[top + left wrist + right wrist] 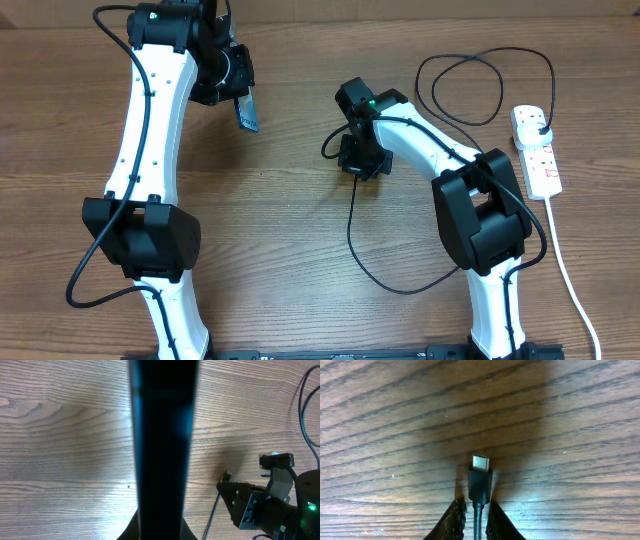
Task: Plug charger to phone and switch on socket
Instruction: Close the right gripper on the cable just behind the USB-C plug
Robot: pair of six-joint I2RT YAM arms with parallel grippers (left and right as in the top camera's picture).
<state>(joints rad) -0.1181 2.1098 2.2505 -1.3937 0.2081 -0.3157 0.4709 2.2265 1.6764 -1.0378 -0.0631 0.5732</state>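
Note:
The cable just behind the connector end is between my right gripper's fingers, so my right gripper should tighten on it next and then try to lift it off the wood.
My left gripper [238,95] is shut on the phone [248,114] and holds it off the table at the back left. In the left wrist view the phone [162,435] is a dark upright slab between the jaws [161,527]. My right gripper [355,170] is in the middle of the table, part open around the charger cable [351,225] just behind its connector tip. In the right wrist view the silver tip [480,462] juts out ahead of the fingers [476,521], just over the wood. The socket [540,160] lies at the right with the charger's white plug [540,127] in it.
The charger cable loops across the back right [470,62] and along the front of the table [400,288]. The socket's thick white cord [565,270] runs down to the front right edge. My right gripper also shows in the left wrist view [265,505].

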